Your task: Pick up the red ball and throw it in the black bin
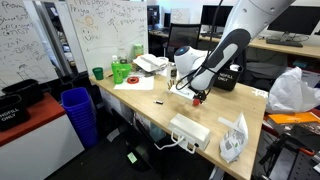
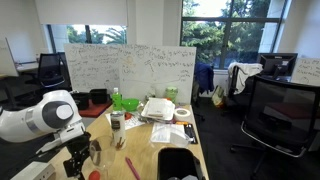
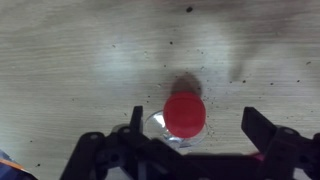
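My gripper is open with the red ball already between its fingers, so it should first go down a little to get them down both sides of the red ball [image 1: 196, 100] [image 3: 184, 115].
The red ball [image 3: 185, 112] lies on the wooden table, resting on or against a small clear round thing [image 3: 157, 127]. My gripper [image 3: 197, 128] is open and hangs right above it, with one black finger on each side of the ball and not touching it. In an exterior view the gripper [image 1: 196, 94] is low over the table with a red spot [image 1: 198, 100] at its tips. The black bin [image 1: 229, 76] with white lettering stands just behind the arm. It also shows in an exterior view [image 2: 178, 163], at the near table edge.
A tall blue ribbed bin [image 1: 78, 112] stands on the floor beside the table. A deep black bin [image 1: 12, 110] lies on a red cabinet. A green cup [image 1: 97, 72], a green canister [image 1: 120, 70], papers [image 1: 150, 64] and a white power strip [image 1: 188, 130] are on the table.
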Motion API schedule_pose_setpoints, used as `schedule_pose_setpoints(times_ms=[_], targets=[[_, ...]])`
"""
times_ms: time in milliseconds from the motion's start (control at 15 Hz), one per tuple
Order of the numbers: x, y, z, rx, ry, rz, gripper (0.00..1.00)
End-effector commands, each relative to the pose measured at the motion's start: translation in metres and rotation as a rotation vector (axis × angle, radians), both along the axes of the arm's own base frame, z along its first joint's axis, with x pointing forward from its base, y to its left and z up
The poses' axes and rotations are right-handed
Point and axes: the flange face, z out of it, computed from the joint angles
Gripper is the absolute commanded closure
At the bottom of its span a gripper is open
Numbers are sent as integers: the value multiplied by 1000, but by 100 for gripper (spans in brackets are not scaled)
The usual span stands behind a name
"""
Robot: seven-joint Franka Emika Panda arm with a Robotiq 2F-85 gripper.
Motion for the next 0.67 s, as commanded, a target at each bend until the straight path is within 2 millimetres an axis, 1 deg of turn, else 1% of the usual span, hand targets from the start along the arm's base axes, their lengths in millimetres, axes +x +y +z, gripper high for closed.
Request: schedule_pose_setpoints(times_ms=[0,467,533,600], targets=[[6,0,-5,-9,22,-14,0],[8,-3,-15,-19,34,-31,0],[9,-3,-16,-22,34,-31,3],[9,-4,-17,-27,31,-32,20]])
